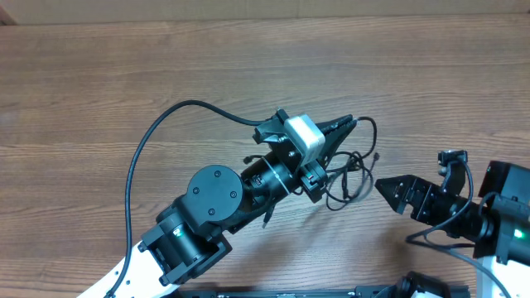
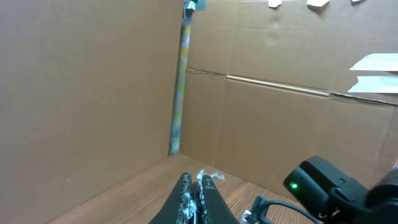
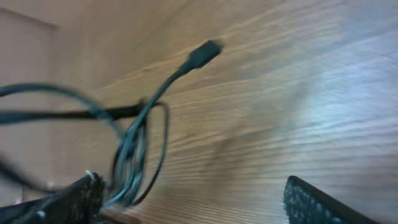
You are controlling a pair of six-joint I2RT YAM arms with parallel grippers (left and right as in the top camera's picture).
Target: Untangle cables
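Note:
My left gripper lifts to the left in the overhead view next, spreading the bunched loops. Then it releases from higher up over the tabletop, which lies below it.
The cables (image 1: pixel 346 175) are thin black cords bunched in loose loops hanging above the wooden table, just right of my left arm. My left gripper (image 1: pixel 353 123) is raised and tilted up over the bunch. It is shut on one strand, which curves down to a small plug (image 1: pixel 377 155). In the left wrist view its fingers (image 2: pixel 186 190) press together in front of a cardboard wall. My right gripper (image 1: pixel 389 197) is open, low at the right of the bunch. In the right wrist view the cable loops (image 3: pixel 134 149) hang at the left, clear of its open fingers (image 3: pixel 84 196). A plug end (image 3: pixel 204 53) sticks up beyond.
A thick black robot cable (image 1: pixel 137 165) arcs from the left arm over the table's left half. Cardboard walls (image 2: pixel 93 93) stand behind the table. The right arm's body with a green light (image 2: pixel 323 186) sits close to the left gripper.

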